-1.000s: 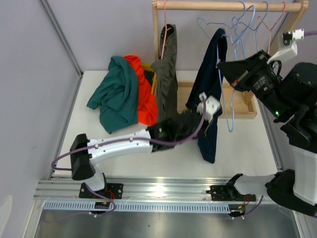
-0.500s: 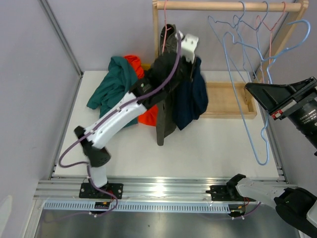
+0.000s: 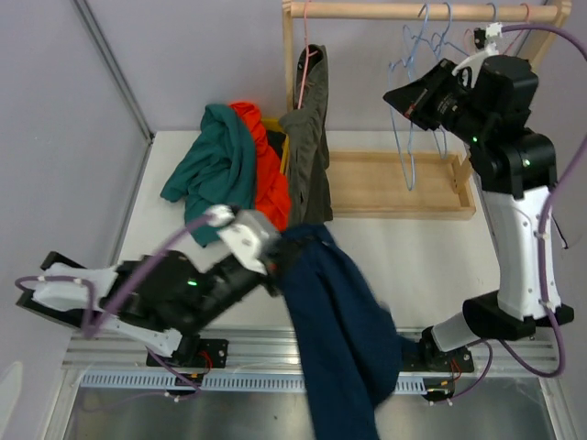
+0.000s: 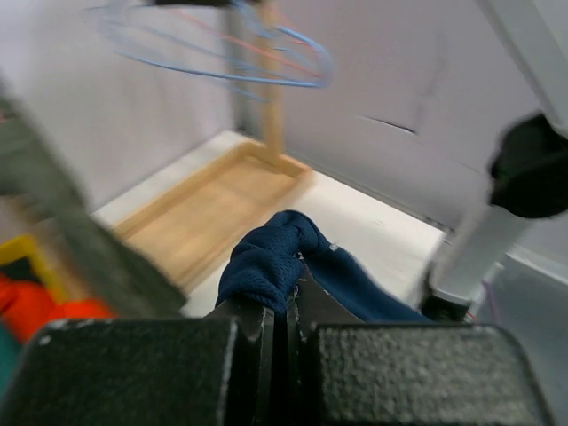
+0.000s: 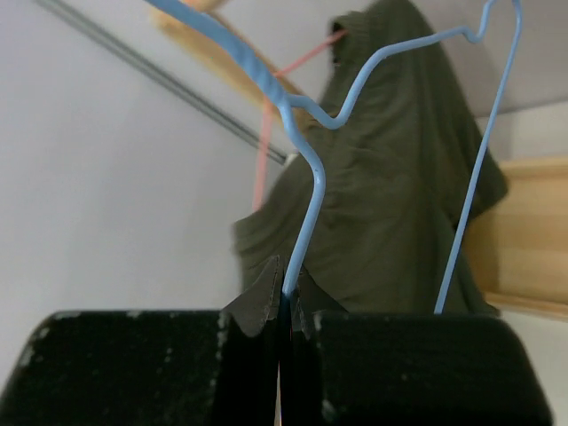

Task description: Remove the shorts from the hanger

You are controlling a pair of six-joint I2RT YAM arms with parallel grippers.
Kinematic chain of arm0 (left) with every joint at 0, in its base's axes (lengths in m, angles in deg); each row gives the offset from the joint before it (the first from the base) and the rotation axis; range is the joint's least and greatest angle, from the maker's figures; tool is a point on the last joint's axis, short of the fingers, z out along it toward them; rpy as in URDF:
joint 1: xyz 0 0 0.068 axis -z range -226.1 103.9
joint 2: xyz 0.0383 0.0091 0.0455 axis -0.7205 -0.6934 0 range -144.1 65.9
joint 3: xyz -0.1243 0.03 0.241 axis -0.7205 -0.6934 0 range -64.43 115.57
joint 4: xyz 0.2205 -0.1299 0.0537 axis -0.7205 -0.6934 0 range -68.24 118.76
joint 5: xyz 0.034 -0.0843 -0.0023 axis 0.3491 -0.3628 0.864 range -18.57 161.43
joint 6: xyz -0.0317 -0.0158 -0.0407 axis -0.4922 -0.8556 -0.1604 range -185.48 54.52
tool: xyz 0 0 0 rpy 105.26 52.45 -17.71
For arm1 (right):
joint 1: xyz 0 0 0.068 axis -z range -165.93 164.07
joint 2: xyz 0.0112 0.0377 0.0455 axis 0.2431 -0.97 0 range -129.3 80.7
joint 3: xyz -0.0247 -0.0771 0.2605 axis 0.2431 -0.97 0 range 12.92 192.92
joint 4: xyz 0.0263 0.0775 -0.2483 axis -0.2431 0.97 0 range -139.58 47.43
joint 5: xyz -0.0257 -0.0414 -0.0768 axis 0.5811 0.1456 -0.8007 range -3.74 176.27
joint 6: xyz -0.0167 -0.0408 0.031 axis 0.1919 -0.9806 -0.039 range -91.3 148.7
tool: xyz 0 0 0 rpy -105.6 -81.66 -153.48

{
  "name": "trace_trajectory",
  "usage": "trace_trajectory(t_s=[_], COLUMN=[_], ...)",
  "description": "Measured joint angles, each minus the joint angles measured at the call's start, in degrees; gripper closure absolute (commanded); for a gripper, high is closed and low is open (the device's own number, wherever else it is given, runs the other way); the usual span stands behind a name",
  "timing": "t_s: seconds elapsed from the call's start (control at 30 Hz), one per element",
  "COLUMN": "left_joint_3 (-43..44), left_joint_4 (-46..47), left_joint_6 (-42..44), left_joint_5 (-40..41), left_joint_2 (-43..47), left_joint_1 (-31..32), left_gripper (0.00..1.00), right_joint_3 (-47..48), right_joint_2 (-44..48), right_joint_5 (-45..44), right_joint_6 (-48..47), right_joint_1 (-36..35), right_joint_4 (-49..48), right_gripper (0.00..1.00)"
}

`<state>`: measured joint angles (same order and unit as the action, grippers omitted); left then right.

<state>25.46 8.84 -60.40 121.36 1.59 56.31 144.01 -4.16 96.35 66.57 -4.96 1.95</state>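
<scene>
My right gripper eases the blue wire hanger [image 3: 410, 147] slightly outward toward the wooden bar and releases it beneath next, since the hanger is already bare of shorts.
My left gripper [image 3: 275, 254] is shut on the navy blue shorts [image 3: 335, 348], high near the table's front; they drape down over the front rail. In the left wrist view the navy fabric [image 4: 271, 257] bunches between my gripper's [image 4: 288, 300] closed jaws. My right gripper [image 3: 404, 97] is shut on a bare blue wire hanger [image 3: 410, 147] up by the wooden rail [image 3: 422, 11]; the wire [image 5: 306, 191] is pinched at my right gripper [image 5: 288, 300]. The olive-grey shorts [image 3: 308, 137] hang on a pink hanger [image 5: 262, 164]. The teal shorts [image 3: 215, 170] and orange shorts [image 3: 268, 174] lie heaped at the back left. The black shorts are not clearly visible.
The rack's wooden base tray [image 3: 394, 183] sits at the back right under several bare wire hangers [image 3: 440, 37]. A yellow item [image 3: 272, 124] peeks out behind the heap. Grey walls close in the left and back. The metal mounting rail [image 3: 275, 353] runs along the front.
My left arm has swung up and away from the rack to the table's front, pulling the navy shorts with it. My right arm has moved the bare blue hanger slightly down and across by the rail.
</scene>
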Motion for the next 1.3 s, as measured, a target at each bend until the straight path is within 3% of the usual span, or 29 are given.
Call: trace_trajectory(t_s=[0.17,0.27,0.4,0.63,0.8,0.93,1.03,1.23,1.3], left_joint_3=[-7.1,-11.9,-12.0,-2.0,9.4,17.5,25.0,39.2,44.4], left_joint_4=[2.0,6.6,9.3,9.4,6.1,0.5,-3.5,-5.7,-7.5], left_joint_6=[4.0,9.7,15.8,24.2,23.2,16.6,10.2,1.4,-1.4], left_joint_5=[15.0,19.8,20.4,15.3,3.3,-11.0,-22.6,-36.2,-39.8], left_joint_2=[11.9,18.0,21.4,18.2,9.9,0.7,-9.3,-34.1,-43.3], left_joint_1=[1.5,-0.9,-9.1,-26.7,-46.0,-67.6,-80.1,-91.8,-94.2], left_gripper=[1.00,1.00,1.00,1.00,1.00,1.00,1.00,1.00,0.99], right_joint_3=[-1.0,-1.0,1.8,3.8,3.7,2.5,0.7,-8.4,-11.1], right_joint_2=[-4.4,-4.7,-6.6,-12.1,-15.6,-16.3,-16.0,-12.1,-10.1], right_joint_5=[4.2,6.4,9.0,11.8,12.5,12.9,12.9,12.0,11.5], right_joint_6=[0.1,0.1,0.1,0.1,0.3,0.5,0.5,0.5,0.4], right_joint_1=[5.1,7.0,9.1,11.6,11.8,11.8,11.8,11.6,11.6], right_joint_4=[-1.2,-3.2,-5.2,-8.0,-9.1,-10.3,-11.5,-17.7,-19.3], right_gripper=[1.00,1.00,1.00,1.00,1.00,1.00,1.00,0.98,0.82])
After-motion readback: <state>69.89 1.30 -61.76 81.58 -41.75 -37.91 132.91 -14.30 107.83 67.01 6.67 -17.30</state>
